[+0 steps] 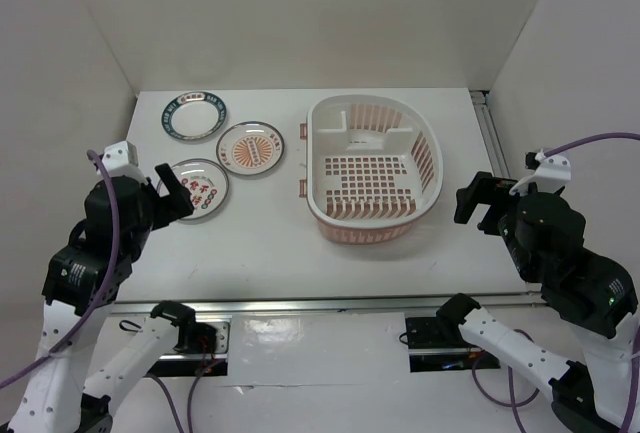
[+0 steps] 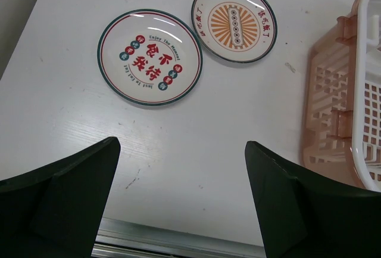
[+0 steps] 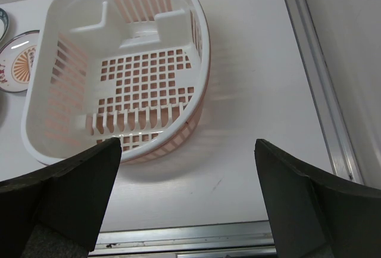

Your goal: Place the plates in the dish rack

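My left gripper is above and inward of the teal-rimmed plate, which lies flat. Next I should reach outward and down and tilt my fingers around its rim farthest from the rack.
Three small round plates lie flat on the white table, left of the dish rack [image 1: 372,168]. The teal-rimmed plate [image 1: 195,115] is farthest back. The plate with an orange sunburst [image 1: 249,146] [image 2: 233,20] lies nearest the rack. The plate with red characters [image 1: 199,186] [image 2: 150,55] is nearest me. The pink-and-white rack is empty and shows in the right wrist view [image 3: 119,67] and at the right edge of the left wrist view [image 2: 351,115]. My left gripper [image 1: 172,191] [image 2: 178,201] is open and empty, just left of the red-character plate. My right gripper [image 1: 478,203] [image 3: 187,201] is open and empty, right of the rack.
White walls enclose the table at the back and both sides. A metal rail [image 1: 320,305] runs along the near edge, and another rail [image 3: 315,73] runs along the right side.
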Controlling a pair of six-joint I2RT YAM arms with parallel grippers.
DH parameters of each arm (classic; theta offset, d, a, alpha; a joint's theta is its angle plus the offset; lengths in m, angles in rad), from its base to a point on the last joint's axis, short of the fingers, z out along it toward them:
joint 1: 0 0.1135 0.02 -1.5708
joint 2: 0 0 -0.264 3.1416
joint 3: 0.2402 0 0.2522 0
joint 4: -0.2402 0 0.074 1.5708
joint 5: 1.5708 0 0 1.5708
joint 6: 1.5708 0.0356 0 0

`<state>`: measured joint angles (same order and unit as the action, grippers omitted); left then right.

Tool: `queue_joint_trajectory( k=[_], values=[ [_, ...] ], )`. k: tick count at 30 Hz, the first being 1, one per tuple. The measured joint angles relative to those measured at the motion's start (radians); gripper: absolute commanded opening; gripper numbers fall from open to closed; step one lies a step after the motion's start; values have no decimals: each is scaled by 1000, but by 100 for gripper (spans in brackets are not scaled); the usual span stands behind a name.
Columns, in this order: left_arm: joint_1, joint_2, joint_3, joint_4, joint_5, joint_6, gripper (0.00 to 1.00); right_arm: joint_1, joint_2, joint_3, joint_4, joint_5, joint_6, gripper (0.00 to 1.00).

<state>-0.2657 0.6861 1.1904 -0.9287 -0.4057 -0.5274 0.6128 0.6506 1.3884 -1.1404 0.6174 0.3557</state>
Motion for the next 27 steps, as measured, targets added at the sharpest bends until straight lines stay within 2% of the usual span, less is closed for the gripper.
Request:
queue_joint_trajectory(
  k=[12,16,22,24,27],
  values=[
    [0,-3,0,0,-4,0,100,-5,0,0,4,-3,-2,100],
    [0,18,-1,18,-7,-5,100,-5,-1,-6,42,-61,-10,100],
    [20,238,33,127,68,-33,100,-5,2,-76,246,-273,-32,100],
    [74,340,62,192,122,-45,100,-5,36,-94,320,-317,-37,100],
    [212,475,93,279,232,-63,100,-5,114,-135,460,-380,-47,100]
  ],
)
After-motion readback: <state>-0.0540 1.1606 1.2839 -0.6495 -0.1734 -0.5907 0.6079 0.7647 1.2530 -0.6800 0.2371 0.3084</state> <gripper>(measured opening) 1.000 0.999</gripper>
